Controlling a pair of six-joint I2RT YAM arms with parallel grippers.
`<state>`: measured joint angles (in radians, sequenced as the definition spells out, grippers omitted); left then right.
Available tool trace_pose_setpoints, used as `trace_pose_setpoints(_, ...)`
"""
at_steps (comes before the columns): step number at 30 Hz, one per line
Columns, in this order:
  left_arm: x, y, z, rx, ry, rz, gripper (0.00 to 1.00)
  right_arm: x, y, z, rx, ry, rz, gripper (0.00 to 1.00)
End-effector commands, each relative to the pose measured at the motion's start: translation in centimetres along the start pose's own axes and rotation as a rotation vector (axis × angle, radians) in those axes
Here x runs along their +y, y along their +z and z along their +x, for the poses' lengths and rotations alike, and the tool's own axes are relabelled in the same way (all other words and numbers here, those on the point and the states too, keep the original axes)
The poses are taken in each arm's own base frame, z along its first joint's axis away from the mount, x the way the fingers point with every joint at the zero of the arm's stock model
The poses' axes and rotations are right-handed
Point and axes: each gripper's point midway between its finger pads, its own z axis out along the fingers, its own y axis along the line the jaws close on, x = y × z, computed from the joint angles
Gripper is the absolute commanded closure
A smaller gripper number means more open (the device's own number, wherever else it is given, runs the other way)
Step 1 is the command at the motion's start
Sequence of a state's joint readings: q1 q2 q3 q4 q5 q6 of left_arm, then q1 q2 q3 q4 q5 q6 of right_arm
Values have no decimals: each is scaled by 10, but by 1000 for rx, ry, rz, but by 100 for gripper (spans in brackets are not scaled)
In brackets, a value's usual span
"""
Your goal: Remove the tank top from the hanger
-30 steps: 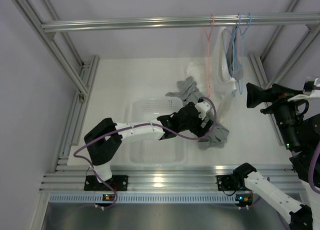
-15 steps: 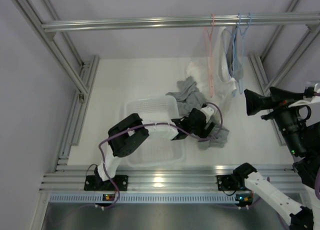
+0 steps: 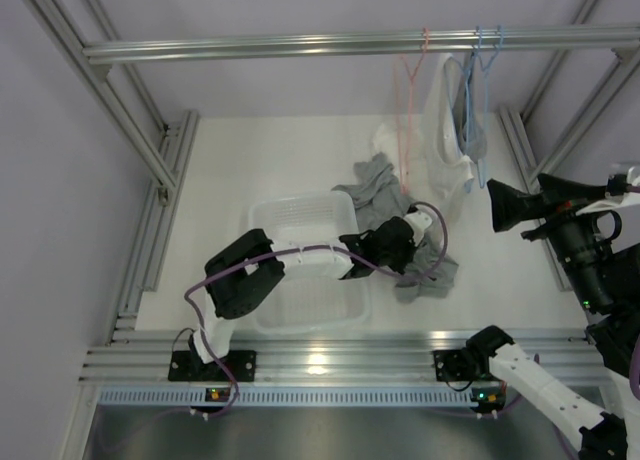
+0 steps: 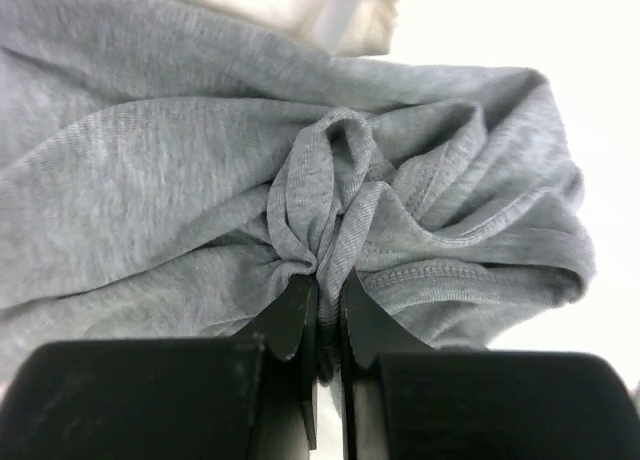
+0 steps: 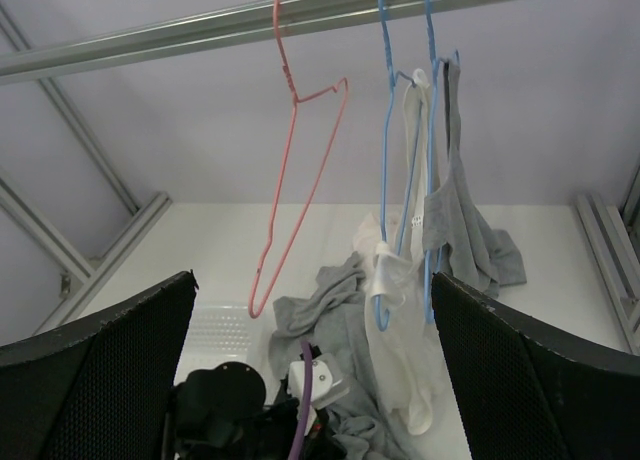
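The pink hanger is bare, so next I need to raise the tank top in my left gripper, bring it over the open middle of the clear basket, then lower it and let it go.
A grey tank top [image 3: 378, 195] lies crumpled on the white table, right of a clear basket; it fills the left wrist view [image 4: 180, 180] and shows low in the right wrist view [image 5: 330, 315]. My left gripper [image 3: 413, 246] is shut on a bunched fold of it [image 4: 326, 280], and the fabric sits between the black fingers. A bare pink hanger [image 3: 404, 110] [image 5: 305, 205] hangs tilted from the rail above. My right gripper [image 3: 503, 206] [image 5: 320, 380] is open in the air at the right, facing the rail, and holds nothing.
Blue hangers [image 3: 481, 100] [image 5: 384, 180] on the rail [image 3: 300, 47] carry a white garment [image 5: 410, 380] and a grey one [image 5: 462, 210]. The clear plastic basket [image 3: 300, 212] sits under the left arm. Metal frame posts line both sides of the table.
My left gripper went from open to shut on a fold of the grey tank top, after moving down to it. The pink hanger swung to the left. The right gripper shifted slightly.
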<state>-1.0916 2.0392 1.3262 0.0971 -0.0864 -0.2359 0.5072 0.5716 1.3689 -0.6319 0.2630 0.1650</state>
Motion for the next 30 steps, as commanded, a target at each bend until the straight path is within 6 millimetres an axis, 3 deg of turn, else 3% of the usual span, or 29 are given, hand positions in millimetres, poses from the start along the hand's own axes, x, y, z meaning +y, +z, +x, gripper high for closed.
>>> trace_pose_setpoints(1,-31,-47,-64,-119,21,65,100,0,-5,-8,-9,-7,-4,0)
trace_pose_setpoints(8,-59,-116,-114,-213,45,90,100,-1,-7,-15,-28,-1,5,1)
trace_pose_setpoints(14,-66,-168,-139,-301,42,72,100,-4,-11,-22,-47,2,20,1)
trace_pose_setpoints(21,-55,-241,-182,-465,-2,53,100,-4,-11,-26,-55,9,24,1)
trace_pose_setpoints(30,-9,-330,-260,-708,-54,-187,100,0,-1,-21,-29,14,18,1)
